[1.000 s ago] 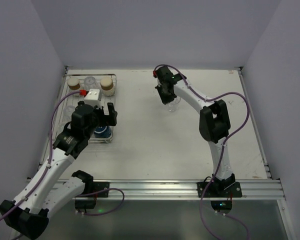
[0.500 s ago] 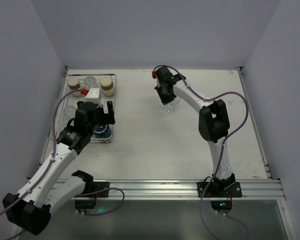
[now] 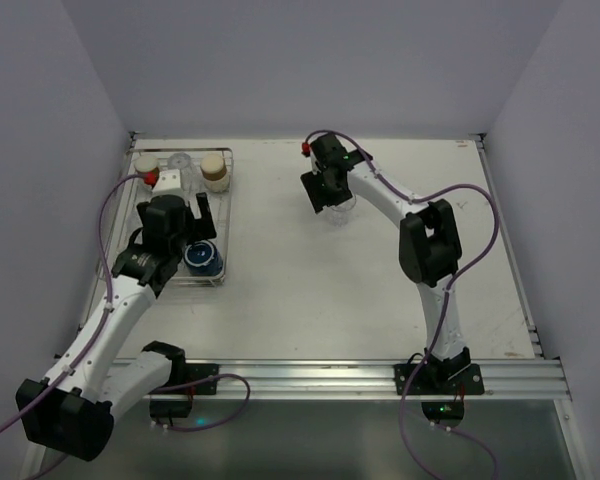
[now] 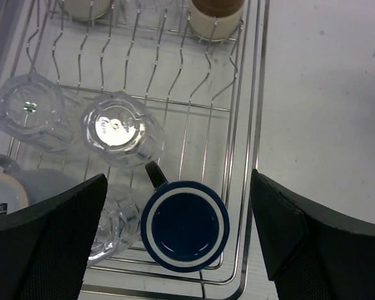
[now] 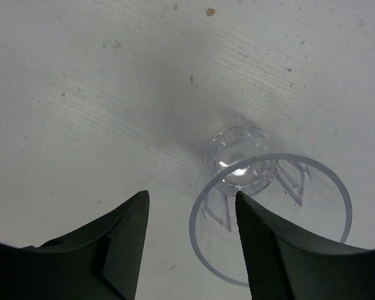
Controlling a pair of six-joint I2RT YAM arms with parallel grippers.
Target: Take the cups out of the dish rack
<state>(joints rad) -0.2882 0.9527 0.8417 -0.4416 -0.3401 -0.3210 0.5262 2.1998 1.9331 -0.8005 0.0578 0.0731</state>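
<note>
I will next turn and lower my left gripper onto the clear tumbler by the mug's handle [image 4: 117, 127], above it and to its left in the wrist view.
The dish rack [image 3: 228, 195] lies at the table's far left, its wire rim [image 4: 257, 112] running down the left wrist view. It holds a navy mug [image 4: 185, 225], clear tumblers [image 4: 120, 128], two tan cups [image 4: 216, 15] and a pale cup [image 4: 19, 187]. My left gripper [image 4: 178, 178] hovers open over the navy mug [image 3: 203, 258], touching nothing. At mid-table a clear tumbler [image 5: 244, 169] stands upright. My right gripper [image 5: 190, 195] is open astride its near rim, one finger inside and one outside, with gaps on both sides.
Grey walls close in the table on three sides. The right arm's elbow [image 3: 427, 240] rises over the table's middle right. Cables trail from both arms.
My right gripper has opened and let go of the clear tumbler's rim. My left gripper has moved back and left over the rack, uncovering the navy mug in the top view.
</note>
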